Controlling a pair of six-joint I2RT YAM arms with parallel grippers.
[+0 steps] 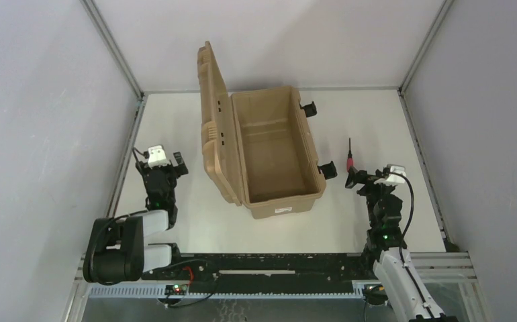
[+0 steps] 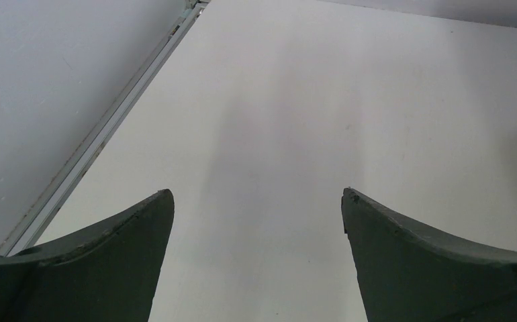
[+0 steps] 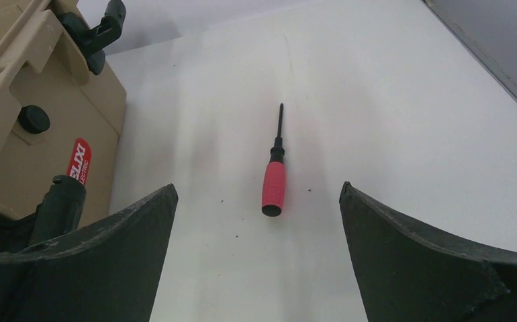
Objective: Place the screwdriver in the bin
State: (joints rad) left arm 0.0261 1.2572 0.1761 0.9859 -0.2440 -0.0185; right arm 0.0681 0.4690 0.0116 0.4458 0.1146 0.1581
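Observation:
My right gripper moves outward and down next, fingers tilting downward, and closes across the red handle [image 1: 350, 163] [image 3: 274, 185]. The screwdriver lies lengthwise ahead, centred between its fingers.
The screwdriver [image 1: 350, 158] lies flat on the white table just right of the bin, red handle toward me, dark shaft pointing away. In the right wrist view the screwdriver [image 3: 274, 181] lies just ahead of the fingertips, centred between them. The bin [image 1: 279, 201] is a tan box in the middle of the table, lid [image 1: 212, 127] standing open on its left side, black latches on its right side. My right gripper [image 1: 356, 180] is open and empty just behind the screwdriver handle. My left gripper [image 1: 165, 164] is open and empty at the left of the bin.
The bin's side with a red sticker and a black latch [image 3: 64, 201] is close to my right gripper's left finger. A metal frame rail [image 1: 125, 168] borders the table on the left, another rail [image 1: 424, 168] on the right. Grey walls enclose the table.

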